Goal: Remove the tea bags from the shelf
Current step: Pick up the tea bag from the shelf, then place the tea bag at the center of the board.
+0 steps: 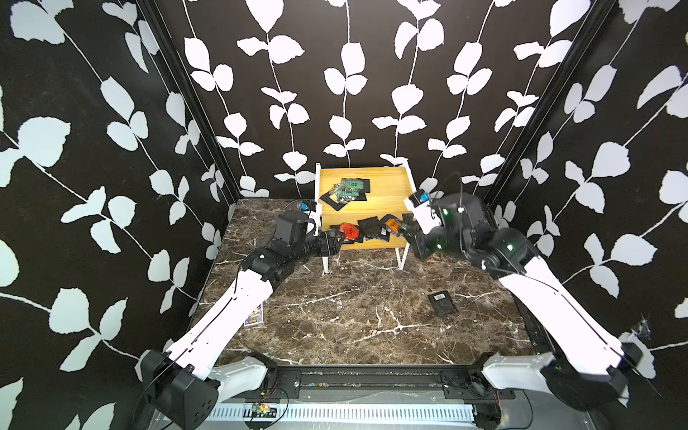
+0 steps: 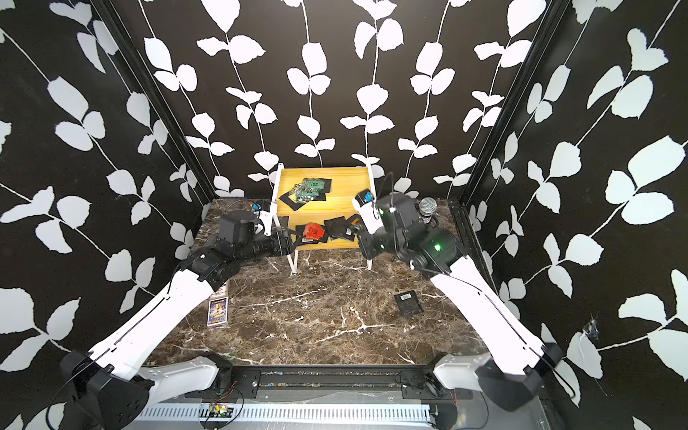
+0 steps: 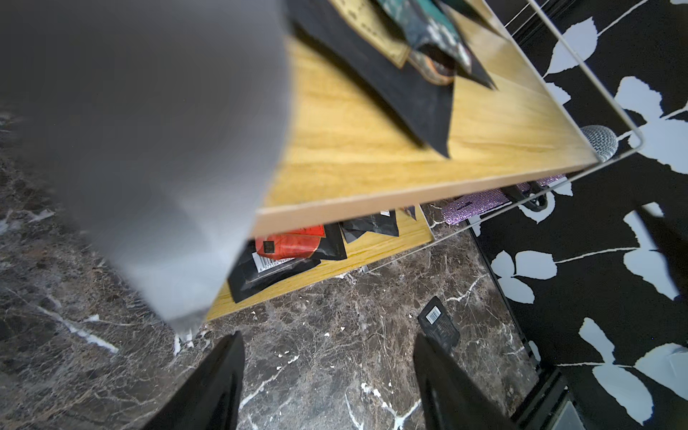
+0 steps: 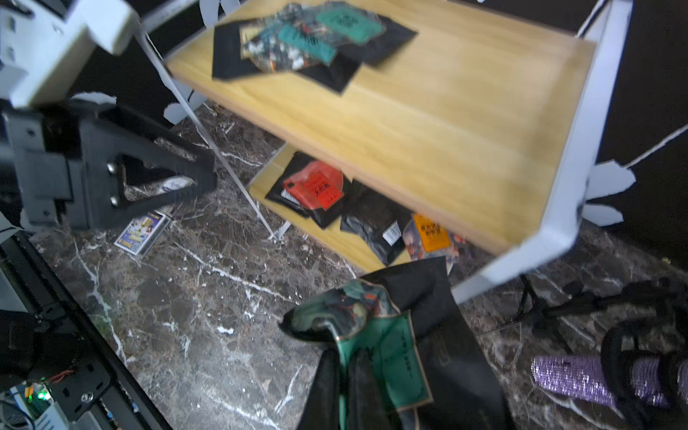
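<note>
The right gripper moves back and down next for the release, since open marble (image 1: 415, 303) beside the black tea bag lies below it and nearer my base.
The shelf (image 1: 376, 208) stands at the back of the marble table, two yellow boards on a white frame. A pile of green-labelled tea bags (image 1: 346, 190) lies on its upper board. On the lower board lie a red one (image 1: 350, 231), black ones (image 1: 372, 228) and an orange one (image 1: 391, 224). My right gripper (image 4: 346, 357) is shut on a green-labelled tea bag (image 4: 391, 357), off the shelf's right end and above the table. My left gripper (image 3: 328, 337) is open and holds nothing, by the left end of the lower board (image 1: 337, 238). One black tea bag (image 1: 442, 303) lies on the table.
Blue-and-white printed cards (image 2: 217, 311) lie on the table under my left arm. A microphone (image 2: 427, 208) with a purple glitter handle (image 4: 577, 376) rests on a small stand right of the shelf. Leaf-patterned walls close in three sides.
</note>
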Controlling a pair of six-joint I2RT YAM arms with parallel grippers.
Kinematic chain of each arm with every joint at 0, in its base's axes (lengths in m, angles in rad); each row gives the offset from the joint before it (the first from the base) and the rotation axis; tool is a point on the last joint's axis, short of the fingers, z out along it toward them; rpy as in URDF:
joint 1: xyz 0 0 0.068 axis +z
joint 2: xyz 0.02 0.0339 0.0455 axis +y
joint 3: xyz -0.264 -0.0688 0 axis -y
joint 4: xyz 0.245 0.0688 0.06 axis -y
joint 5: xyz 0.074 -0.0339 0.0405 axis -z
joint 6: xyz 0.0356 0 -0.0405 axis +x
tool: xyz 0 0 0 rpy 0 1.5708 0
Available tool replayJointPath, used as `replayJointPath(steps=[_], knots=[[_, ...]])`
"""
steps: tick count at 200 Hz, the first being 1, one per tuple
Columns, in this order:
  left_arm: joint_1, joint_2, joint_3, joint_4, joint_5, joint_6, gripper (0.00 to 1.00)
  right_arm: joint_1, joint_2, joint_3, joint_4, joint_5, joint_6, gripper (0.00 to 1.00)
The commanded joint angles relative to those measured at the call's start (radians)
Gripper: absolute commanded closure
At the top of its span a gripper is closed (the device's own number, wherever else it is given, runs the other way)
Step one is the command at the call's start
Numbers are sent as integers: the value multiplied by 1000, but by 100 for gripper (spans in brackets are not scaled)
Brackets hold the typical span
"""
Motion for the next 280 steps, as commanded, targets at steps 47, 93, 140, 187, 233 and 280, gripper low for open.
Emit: replayJointPath(steps=[47,93,140,187,233,280], knots=[[-49,-2,-111,-15,40,35,33,6,-177,-440,182,53,168,100],[-49,12,-115,-5,47,37,32,7,-237,-638,233,119,260,100],[-50,16,-125,-5,49,44,33,7,-225,-812,336,155,380,100],[-50,11,-138,-8,46,44,32,7,-181,-928,406,207,472,100],[-50,13,-143,0,51,37,33,6,-100,-959,472,238,493,97],[-51,7,-156,1,47,32,33,7,-9,-972,551,202,508,91]])
